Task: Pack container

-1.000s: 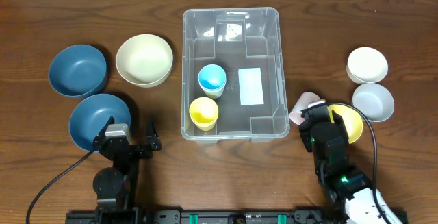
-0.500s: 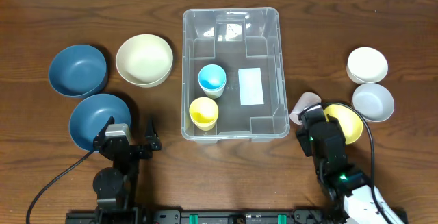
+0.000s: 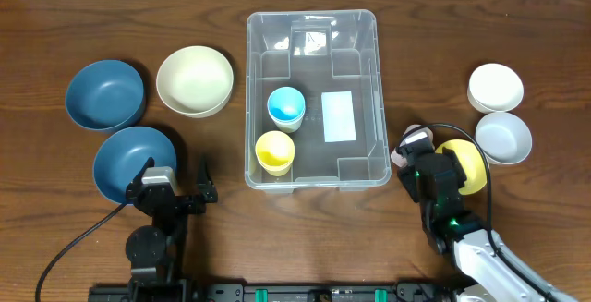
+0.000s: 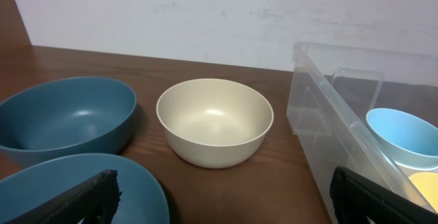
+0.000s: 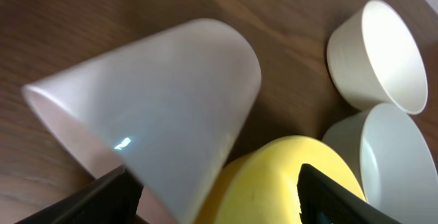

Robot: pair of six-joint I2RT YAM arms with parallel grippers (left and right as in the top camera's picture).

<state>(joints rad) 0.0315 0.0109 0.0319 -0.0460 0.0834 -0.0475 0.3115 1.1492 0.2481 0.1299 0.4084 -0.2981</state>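
I should next close the fingers of my right gripper across the pale pink cup's rim [image 5: 179,214] by the yellow bowl [image 5: 287,183], since that rim lies between its open fingers.
The clear container [image 3: 362,25] stands mid-table with a blue cup [image 3: 285,105], a yellow cup [image 3: 274,151] and a white label [image 3: 338,117] inside. To its right, a pale pink cup [image 5: 157,104] lies on its side, leaning against a yellow bowl [image 5: 287,183]. My right gripper [image 3: 428,158] hangs over both. Its jaws are open, one finger [image 5: 102,200] beside the cup and the other over the bowl. The left gripper [image 4: 229,207] is open and holds nothing. It sits by the near blue bowl [image 4: 82,186], left of the container [image 4: 328,107].
A cream bowl [image 3: 194,80] and two blue bowls [image 3: 105,93] [image 3: 129,159] sit left of the container. Two white bowls [image 3: 496,87] [image 3: 504,137] stand at the right, just beyond the yellow bowl [image 3: 469,165]. A cable runs from each arm toward the front edge.
My right gripper has moved down over the pink cup and yellow bowl, its jaws spreading wider. More of the cup is now covered. The left arm has not moved.
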